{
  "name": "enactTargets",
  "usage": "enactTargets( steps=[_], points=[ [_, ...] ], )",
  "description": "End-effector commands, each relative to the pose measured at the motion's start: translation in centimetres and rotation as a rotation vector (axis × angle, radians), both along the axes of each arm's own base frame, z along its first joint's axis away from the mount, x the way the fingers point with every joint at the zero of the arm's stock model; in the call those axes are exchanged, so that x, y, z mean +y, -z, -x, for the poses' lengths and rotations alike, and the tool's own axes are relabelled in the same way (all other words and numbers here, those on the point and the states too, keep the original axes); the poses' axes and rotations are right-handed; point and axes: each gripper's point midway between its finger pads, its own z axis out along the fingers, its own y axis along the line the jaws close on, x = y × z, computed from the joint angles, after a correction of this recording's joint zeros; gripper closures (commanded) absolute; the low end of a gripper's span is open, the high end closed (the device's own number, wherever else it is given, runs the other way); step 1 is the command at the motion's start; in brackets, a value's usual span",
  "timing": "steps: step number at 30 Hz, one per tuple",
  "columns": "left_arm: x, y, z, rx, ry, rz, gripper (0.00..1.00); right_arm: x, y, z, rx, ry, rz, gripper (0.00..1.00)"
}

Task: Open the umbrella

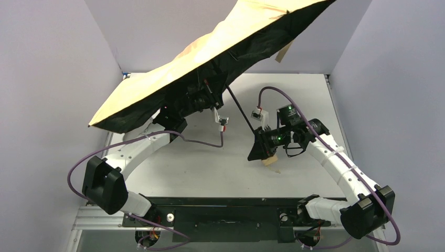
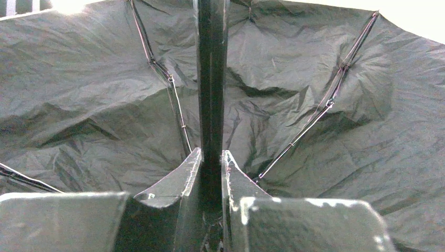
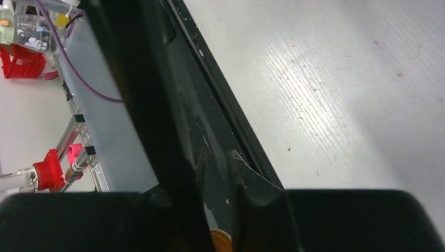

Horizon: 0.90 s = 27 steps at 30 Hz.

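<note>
My left gripper needs to push outward along the umbrella's stem toward the canopy's middle (image 1: pixel 214 64), which lies outward of it, then release, since the black cloth still hangs slack.
The umbrella (image 1: pixel 173 73) is spread open and tilted over the back left of the table, peach-tan outside and black underneath. Its thin black shaft (image 1: pixel 240 111) slants down to the small tan handle (image 1: pixel 270 160). My left gripper (image 1: pixel 202 97) is under the canopy, shut on the shaft; in the left wrist view the fingers (image 2: pixel 184 176) clamp the shaft (image 2: pixel 211 94), with the black canopy (image 2: pixel 94 105) and metal ribs (image 2: pixel 315 115) behind. My right gripper (image 1: pixel 262 147) is shut on the shaft's lower end just above the handle; the right wrist view shows the shaft (image 3: pixel 157 121) and handle (image 3: pixel 220 240).
The white table (image 1: pixel 210 168) is boxed by grey walls on the left, back and right. A black rail (image 1: pixel 220 210) runs along the near edge between the arm bases. A tan strip (image 1: pixel 284 52) hangs from the canopy's edge. Red fittings (image 3: pixel 50 168) sit beyond the table edge.
</note>
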Motion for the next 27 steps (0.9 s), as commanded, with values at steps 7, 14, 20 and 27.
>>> enactTargets(
  steps=[7, 14, 20, 27],
  points=[
    [2.5, -7.1, -0.1, -0.167, -0.058, 0.138, 1.00, 0.4, -0.6, 1.7, 0.052, -0.067, -0.086, 1.00],
    [4.5, -6.8, -2.6, -0.173, -0.151, 0.146, 0.86, -0.8, -0.8, 2.8, 0.020, -0.083, -0.051, 1.00],
    [7.3, -7.4, -4.8, -0.202, -0.249, 0.157, 0.83, -1.7, -0.5, 3.2, -0.007, -0.089, -0.027, 1.00],
    [11.6, -8.7, -6.9, -0.229, -0.353, 0.167, 0.81, -2.6, 0.2, 3.5, -0.028, -0.093, 0.012, 1.00]
  ],
)
